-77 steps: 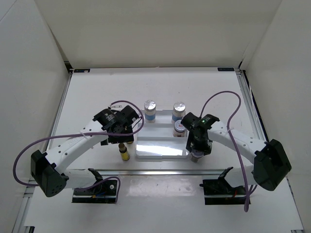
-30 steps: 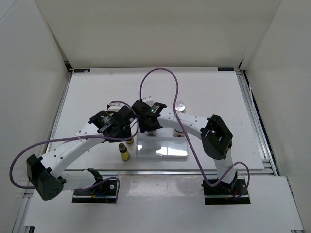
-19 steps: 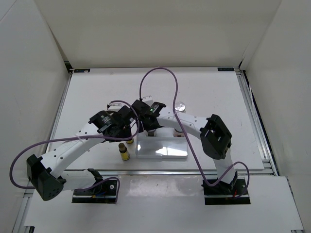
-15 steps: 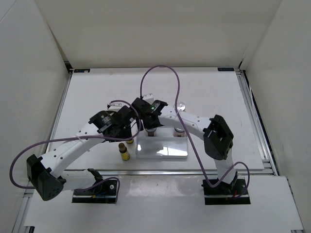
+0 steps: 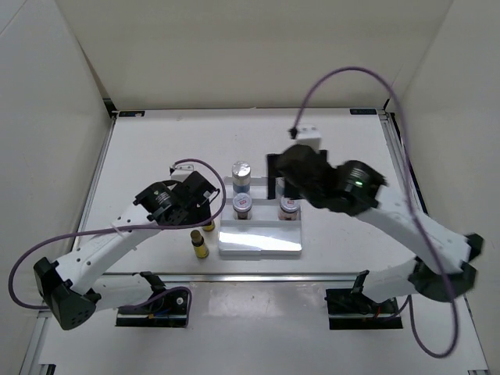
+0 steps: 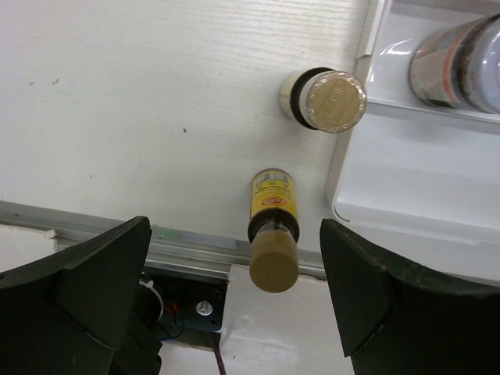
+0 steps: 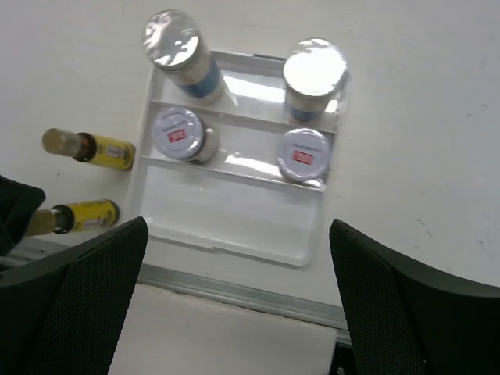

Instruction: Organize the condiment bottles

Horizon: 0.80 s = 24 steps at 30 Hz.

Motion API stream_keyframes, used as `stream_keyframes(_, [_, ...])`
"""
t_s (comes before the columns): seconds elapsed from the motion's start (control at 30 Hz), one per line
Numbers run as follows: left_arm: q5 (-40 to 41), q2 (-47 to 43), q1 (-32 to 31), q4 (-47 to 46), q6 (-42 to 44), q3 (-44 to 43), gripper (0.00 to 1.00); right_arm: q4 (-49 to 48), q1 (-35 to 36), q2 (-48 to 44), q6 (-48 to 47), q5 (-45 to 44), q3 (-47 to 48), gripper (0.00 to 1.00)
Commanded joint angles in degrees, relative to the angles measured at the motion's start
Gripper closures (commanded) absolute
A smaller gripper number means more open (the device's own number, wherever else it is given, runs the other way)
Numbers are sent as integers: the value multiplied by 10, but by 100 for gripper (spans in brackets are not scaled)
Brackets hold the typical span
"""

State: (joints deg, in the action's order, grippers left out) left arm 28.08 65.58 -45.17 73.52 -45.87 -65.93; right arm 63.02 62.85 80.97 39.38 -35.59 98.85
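Note:
The nearer yellow bottle's upright top is still below the left gripper's open fingers and a little closer to that arm's base, so the left gripper should next go down and slightly back toward its base and then close on the bottle's brown cap (image 5: pixel 196 236) (image 6: pixel 274 261).
The white tray (image 7: pixel 226 223) holds two blue-labelled jars (image 7: pixel 178 53) (image 7: pixel 314 74) in its back row and two red-labelled jars (image 7: pixel 179 133) (image 7: pixel 304 154) in the middle row. In the top view one blue jar (image 5: pixel 241 176) and both red jars (image 5: pixel 242 207) (image 5: pixel 288 207) show; the other blue jar is hidden by my right arm. Two yellow bottles (image 5: pixel 200 244) (image 5: pixel 208 226) stand on the table left of the tray (image 5: pixel 262 244). My left gripper (image 6: pixel 238 301) hangs open above the nearer yellow bottle (image 6: pixel 273 226). My right gripper (image 7: pixel 238 312) is open and empty, high over the tray.
A metal rail (image 5: pixel 258 275) runs along the table's near edge, just in front of the tray. The tray's front row (image 7: pixel 234 211) holds nothing. White walls enclose the table at the back and on both sides.
My right gripper opened, left a red-labelled jar in the tray's middle row at the left, then rose and swung back to the right. The left arm barely moved.

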Motion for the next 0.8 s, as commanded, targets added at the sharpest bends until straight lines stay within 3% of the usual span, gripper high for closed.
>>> stream_keyframes(0.0, [-5,-51,-12,-47,6,24,0,116,-3,-121,31,-59,-83,0])
stream_keyframes(0.1, [-15,-88,-12,-85,6,56,0,116,-3,-231,-4,9,-149,0])
stream_keyframes(0.3, [-15,-162,-18,-121,6,99,0,200,-3,-411,75,-10,-203,0])
stream_keyframes(0.53, [-27,-162,-34,-144,-18,146,5,264,-3,-459,90,-86,-216,5])
stream_keyframes(0.77, [-21,-143,-68,-145,-53,151,11,273,-3,-459,105,-86,-216,10])
